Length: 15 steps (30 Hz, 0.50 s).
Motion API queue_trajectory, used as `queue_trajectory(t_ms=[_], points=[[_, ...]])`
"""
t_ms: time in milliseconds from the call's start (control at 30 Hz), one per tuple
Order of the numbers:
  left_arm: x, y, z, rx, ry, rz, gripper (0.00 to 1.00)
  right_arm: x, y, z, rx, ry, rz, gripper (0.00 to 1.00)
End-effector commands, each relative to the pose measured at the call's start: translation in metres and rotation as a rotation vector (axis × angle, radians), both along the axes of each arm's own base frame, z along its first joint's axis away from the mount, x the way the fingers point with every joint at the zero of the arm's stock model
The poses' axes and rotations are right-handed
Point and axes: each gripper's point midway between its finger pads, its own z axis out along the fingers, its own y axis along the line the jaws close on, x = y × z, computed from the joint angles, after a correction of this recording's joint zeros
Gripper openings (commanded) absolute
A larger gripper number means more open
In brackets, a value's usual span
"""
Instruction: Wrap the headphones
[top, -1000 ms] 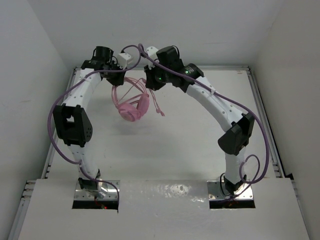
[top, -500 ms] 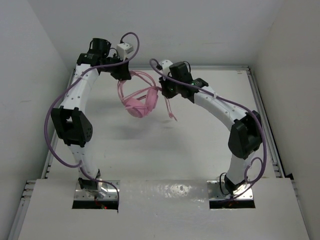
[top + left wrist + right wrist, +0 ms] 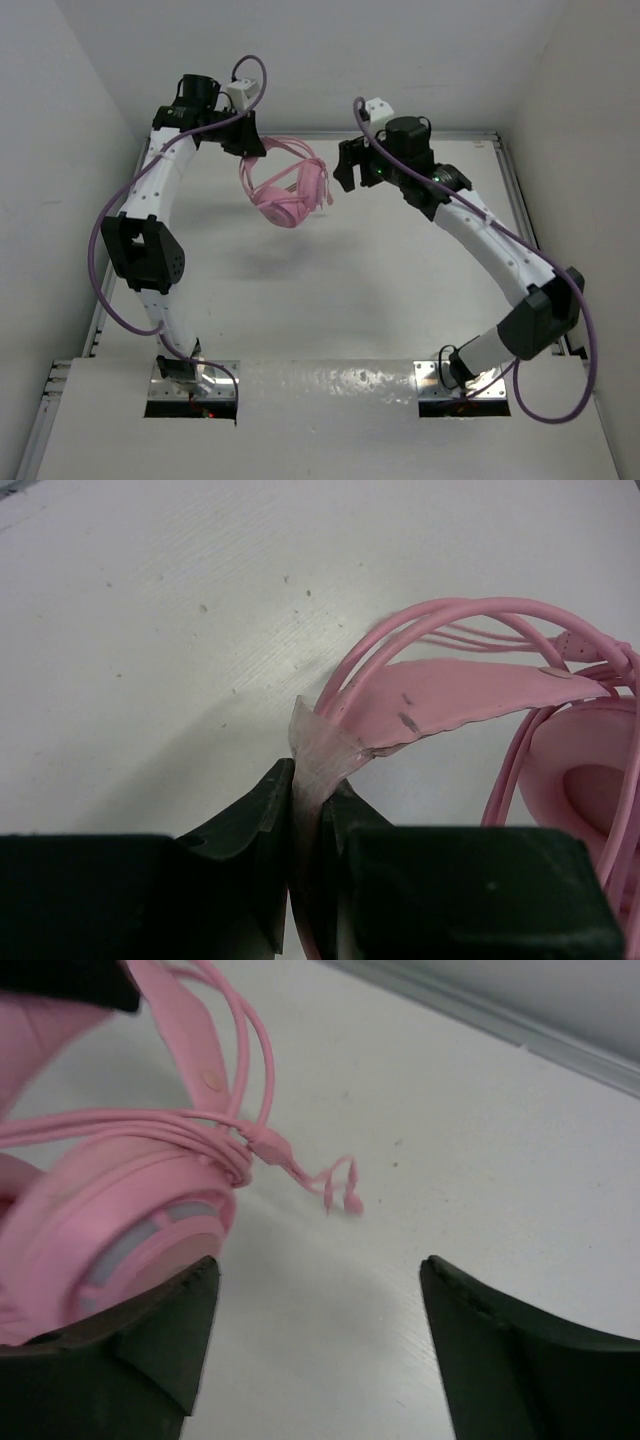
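The earcup (image 3: 110, 1230) by the small plugs hangs to the left of my right gripper in the top view, so next I will move my open right gripper sideways around it and close.
The pink headphones (image 3: 288, 193) hang above the table at the back, left of centre. My left gripper (image 3: 250, 143) is shut on one end of the headband (image 3: 455, 695); a pale, translucent strip sits between its jaws in the left wrist view (image 3: 312, 780). The thin pink cord (image 3: 470, 620) runs in several loops around the headband and earcup (image 3: 110, 1230). Its short free end with small plugs (image 3: 340, 1188) dangles beside the earcup. My right gripper (image 3: 345, 170) stands open just right of the headphones, with nothing between its fingers (image 3: 318, 1270).
White walls close in the table at the back and on both sides. A metal rail (image 3: 525, 230) runs along the right edge. Purple arm cables (image 3: 250, 75) loop over both arms near the headphones.
My right gripper has opened, let go of the cord and drawn back to the right. The loose cord end no longer hangs down low. The left arm has carried the headphones slightly right.
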Motion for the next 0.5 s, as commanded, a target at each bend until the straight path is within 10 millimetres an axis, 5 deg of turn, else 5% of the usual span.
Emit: queue_trajectory(t_ms=[0,133,200,233,400,467], points=[[0.012,-0.002,0.059,-0.068,-0.141,0.064,0.00,-0.004,-0.011,0.053,0.140,-0.074,-0.116,0.74],[0.029,0.006,0.067,-0.043,-0.193,0.143,0.00,0.000,0.009,0.090,0.321,-0.051,-0.137,0.83],[0.034,0.011,0.074,-0.024,-0.225,0.175,0.00,-0.004,0.037,0.062,0.251,0.050,-0.103,0.91],[0.035,0.011,0.079,-0.021,-0.245,0.177,0.00,-0.004,0.039,0.067,0.204,0.051,-0.141,0.99],[0.040,0.013,0.088,-0.007,-0.286,0.183,0.00,0.008,0.090,0.038,0.079,0.107,-0.155,0.99],[0.040,0.014,0.086,-0.003,-0.282,0.188,0.00,0.018,0.086,0.025,0.036,0.110,-0.207,0.99]])
